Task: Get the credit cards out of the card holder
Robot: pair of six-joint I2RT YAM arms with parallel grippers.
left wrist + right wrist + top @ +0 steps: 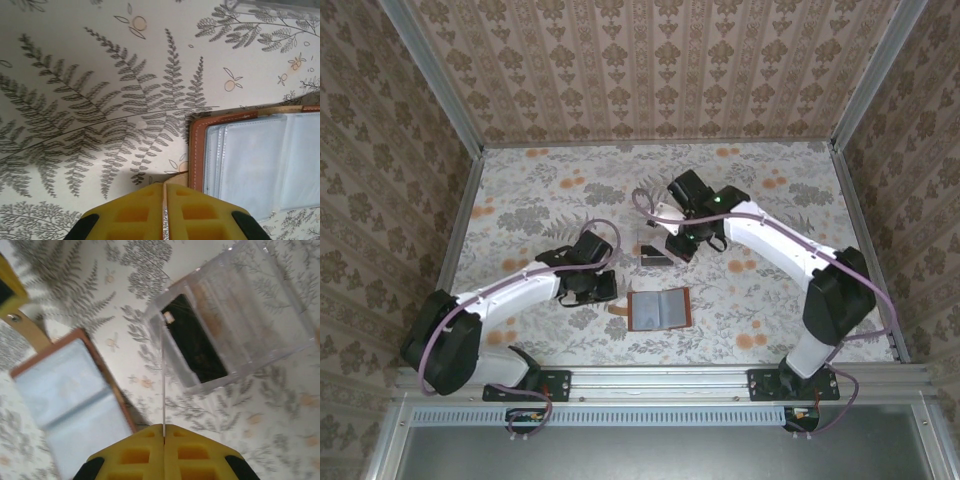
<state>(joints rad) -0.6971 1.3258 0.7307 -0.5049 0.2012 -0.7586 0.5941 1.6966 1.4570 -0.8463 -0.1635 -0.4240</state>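
Note:
My right gripper turns in line, moves outward, lowers and releases next, since the empty slot past the dark card [651, 243] [214, 328] lies outward of and below it.
The card holder [658, 309] lies open on the table, showing its grey-blue sleeves [260, 160] and brown rim [197, 150]. My left gripper [165, 184] is nearly shut above the tan tab [176, 177] at the holder's left edge, and stands just left of the holder [606, 296]. My right gripper [164, 426] is shut on a thin credit card [163, 385], seen edge-on as a pale line. It hangs over the near corner of the clear plastic box [240, 315]. A dark card [192, 340] lies inside that box. From above, the right gripper [674, 249] overlaps part of the box [656, 256].
The floral table top [540, 190] is walled in with patterned panels on three sides. The clear box sits just behind the holder, between the two arms. The left gripper's yellow finger [7, 290] shows at the upper left of the right wrist view.

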